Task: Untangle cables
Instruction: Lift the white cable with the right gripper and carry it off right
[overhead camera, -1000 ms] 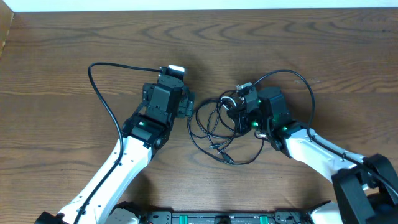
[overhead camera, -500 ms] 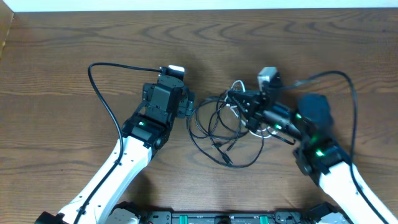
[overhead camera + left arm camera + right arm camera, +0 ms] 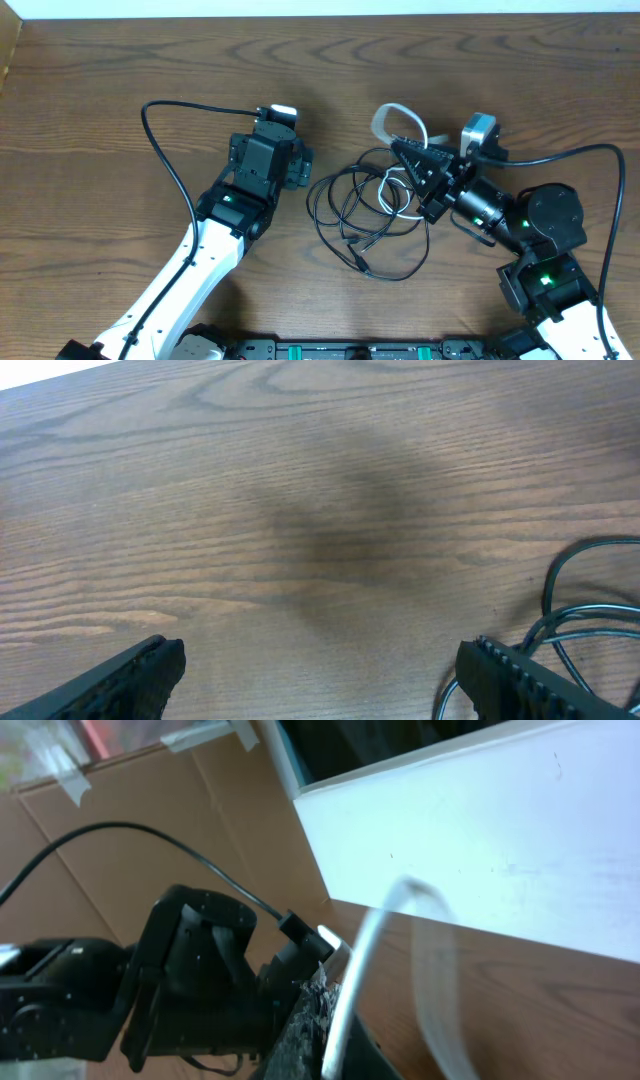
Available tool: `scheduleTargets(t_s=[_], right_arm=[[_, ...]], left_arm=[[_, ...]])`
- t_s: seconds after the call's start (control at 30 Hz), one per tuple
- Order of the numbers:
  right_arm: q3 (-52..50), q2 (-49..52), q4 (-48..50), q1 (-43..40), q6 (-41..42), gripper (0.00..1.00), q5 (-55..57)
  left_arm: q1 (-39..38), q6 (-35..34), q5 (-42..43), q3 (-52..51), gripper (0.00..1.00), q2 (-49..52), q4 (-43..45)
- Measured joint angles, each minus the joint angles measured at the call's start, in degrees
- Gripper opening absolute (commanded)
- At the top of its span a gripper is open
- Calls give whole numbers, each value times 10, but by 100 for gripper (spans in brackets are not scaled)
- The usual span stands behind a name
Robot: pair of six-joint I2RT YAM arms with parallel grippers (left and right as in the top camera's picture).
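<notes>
My right gripper should next swing to the right in the overhead view, move down and release the white cable [image 3: 384,119], since bare wood lies below it there, off the tangle.
The black cable [image 3: 352,212] lies in loose tangled loops on the wooden table between the two arms, one plug end at the front [image 3: 360,262]. The white cable [image 3: 384,119] arcs up as a loop from my right gripper [image 3: 402,150], which is shut on it and raised, pointing toward the upper left. The right wrist view shows the white cable [image 3: 362,952] pinched between the closed jaws of the right gripper [image 3: 335,1042]. My left gripper [image 3: 300,166] stands open just left of the tangle. Its fingers [image 3: 135,678] are wide apart over bare wood, with black cable [image 3: 575,588] at the right.
The left arm's own thick black cable [image 3: 165,150] loops over the table to the left. A white wall edge [image 3: 320,8] runs along the table's far side. The left arm [image 3: 190,982] fills the lower left of the right wrist view.
The right arm has risen and drawn back to the right, lifting a white loop out of the tangle; the black loops shifted slightly right. The left arm has stayed put.
</notes>
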Motion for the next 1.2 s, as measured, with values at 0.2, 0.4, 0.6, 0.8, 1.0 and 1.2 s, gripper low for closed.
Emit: scheduleTargets(t_s=[0.2, 0.4, 0.6, 0.8, 1.0, 1.2], right_arm=[[36, 1, 0, -14, 15, 1, -3], [97, 1, -1, -31, 18, 1, -4], [142, 8, -2, -45, 33, 1, -5], [183, 27, -2, -60, 39, 1, -4], [197, 35, -5, -118, 30, 1, 2], [198, 53, -62, -214, 7, 1, 24]], left_arm=[[0, 0, 0, 0, 91, 0, 0], [0, 0, 0, 0, 91, 0, 0], [0, 0, 0, 0, 91, 0, 0], [0, 0, 0, 0, 91, 0, 0], [0, 0, 0, 0, 91, 0, 0], [0, 0, 0, 0, 91, 0, 0]])
